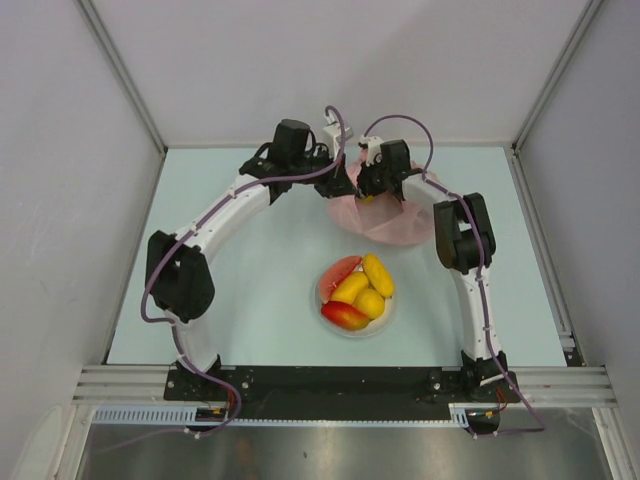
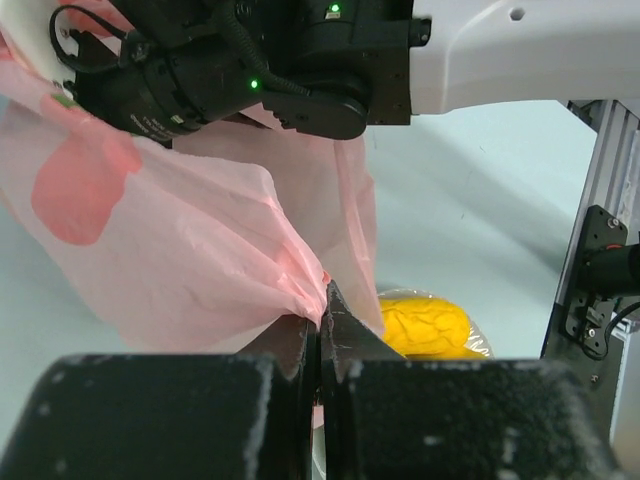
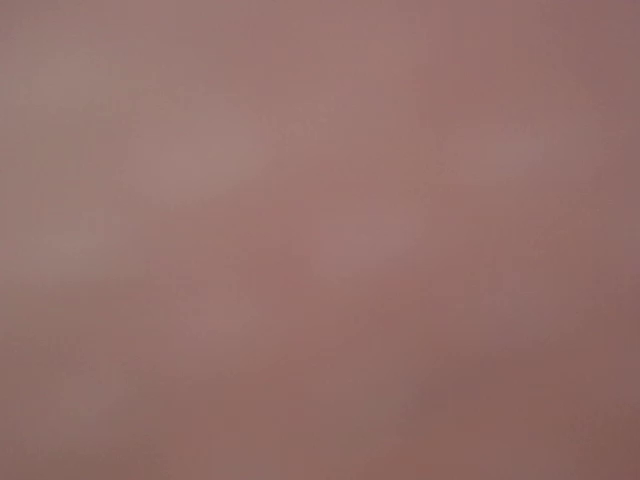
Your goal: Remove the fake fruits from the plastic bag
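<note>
The right gripper rises next over the bag's wide side (image 1: 409, 222), to its right in the top view, and lifts the yellow fruit out, as the bag's film encloses it.
The pink plastic bag (image 1: 385, 218) lies at the far middle of the table. My left gripper (image 1: 345, 186) is shut on a bunched edge of it; the left wrist view shows the jaws (image 2: 322, 308) pinching the pink film (image 2: 180, 250). My right gripper (image 1: 372, 195) reaches down into the bag, its fingers hidden, with a small yellow patch (image 1: 367, 199) beside it. The right wrist view shows only blurred pink film (image 3: 320, 240). Fake fruits lie on the white plate (image 1: 391, 316): a pinkish-red slice (image 1: 338, 270), three yellow ovals (image 1: 378, 274), and a red-orange mango (image 1: 344, 315).
The plate stands mid-table, nearer than the bag; one yellow fruit (image 2: 425, 325) on it shows in the left wrist view. The right arm's black wrist (image 2: 250, 70) hangs over the bag. Grey walls enclose the table on three sides. An aluminium rail (image 1: 340, 382) runs along the near edge.
</note>
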Available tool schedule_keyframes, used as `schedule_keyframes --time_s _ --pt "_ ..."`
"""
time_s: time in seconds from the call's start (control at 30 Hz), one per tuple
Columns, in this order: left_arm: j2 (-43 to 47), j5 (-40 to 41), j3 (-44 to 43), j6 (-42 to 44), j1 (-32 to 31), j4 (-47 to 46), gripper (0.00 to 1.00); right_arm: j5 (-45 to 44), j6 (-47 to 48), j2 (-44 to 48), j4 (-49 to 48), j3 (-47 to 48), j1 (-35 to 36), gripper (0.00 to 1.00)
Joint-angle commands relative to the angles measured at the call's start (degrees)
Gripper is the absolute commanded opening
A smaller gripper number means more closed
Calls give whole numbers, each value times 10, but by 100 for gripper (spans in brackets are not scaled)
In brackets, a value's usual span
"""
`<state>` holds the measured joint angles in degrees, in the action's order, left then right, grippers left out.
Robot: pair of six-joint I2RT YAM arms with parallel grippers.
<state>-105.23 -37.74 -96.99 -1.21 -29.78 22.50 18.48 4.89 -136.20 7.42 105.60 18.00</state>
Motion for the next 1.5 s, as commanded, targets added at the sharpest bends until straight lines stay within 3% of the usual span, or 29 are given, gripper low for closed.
schedule_keyframes --time_s 0.0,0.3,0.43,0.53,0.6,0.83,1.0,1.07,1.17,1.23,1.3,1.47 --pt "-1 5 -35 31 -5 -1 0 30 11 57 -45 10 -18 48" --pt "-21 37 -63 18 7 -18 0 174 119 246 94 -117 -47 43" --pt "-39 38 -87 17 12 -21 0 228 182 295 229 -152 -56 42" --pt "-40 1 -100 30 12 -15 0 253 214 345 267 -201 -76 41" --pt "-35 -29 -96 45 12 -5 0 223 225 375 284 -231 -87 40" --pt "3 -59 -14 50 2 -10 0 128 219 407 289 -291 -126 39" --pt "4 -77 -45 46 -6 -3 0 77 95 398 212 -277 -118 41" --pt "17 -46 -58 39 -6 -17 0 93 82 387 212 -262 -113 41" --pt "19 -14 -112 39 -6 -17 0 161 124 389 218 -242 -95 44" --pt "18 0 -131 38 -7 -18 0 197 215 404 227 -245 -76 48" --pt "21 6 -149 35 -7 -21 0 142 275 397 228 -253 -45 51" --pt "40 30 -132 54 -9 -8 0 65 335 353 191 -295 -40 52"
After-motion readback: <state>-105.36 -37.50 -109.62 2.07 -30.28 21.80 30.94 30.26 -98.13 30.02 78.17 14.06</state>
